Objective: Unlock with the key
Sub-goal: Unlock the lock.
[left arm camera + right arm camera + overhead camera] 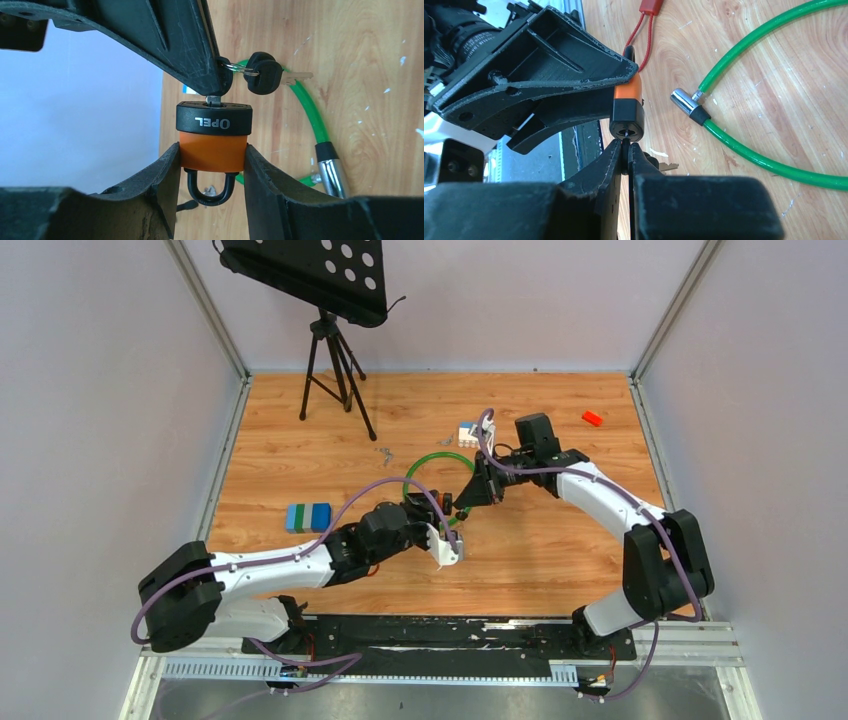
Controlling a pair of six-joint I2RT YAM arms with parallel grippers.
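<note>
Next, my left gripper draws back toward the base, then opens to release the padlock's orange body (pixel 447 503) (pixel 213 152), since the right gripper stands at the padlock's cap.
My left gripper (pixel 212 162) is shut on an orange padlock (pixel 213 150) with a black "OPEL" cap; its black shackle (pixel 210 189) sits closed between my fingers. My right gripper (pixel 625 150) is shut on a key (pixel 214 99) whose blade is in the keyhole on the padlock's cap (pixel 626 125). A second black-headed key (pixel 265 73) hangs from the ring beside it. In the top view the two grippers meet over mid-table, left gripper (pixel 447 532) below right gripper (pixel 464 504), with the padlock mostly hidden between them.
A green cable lock (pixel 436 464) with a chrome end (pixel 685 102) lies on the wood just behind the grippers. A blue-green block (pixel 307 517) lies at left, a white box (pixel 468 432) and red piece (pixel 592 418) at back, a tripod stand (pixel 335 365) at back left.
</note>
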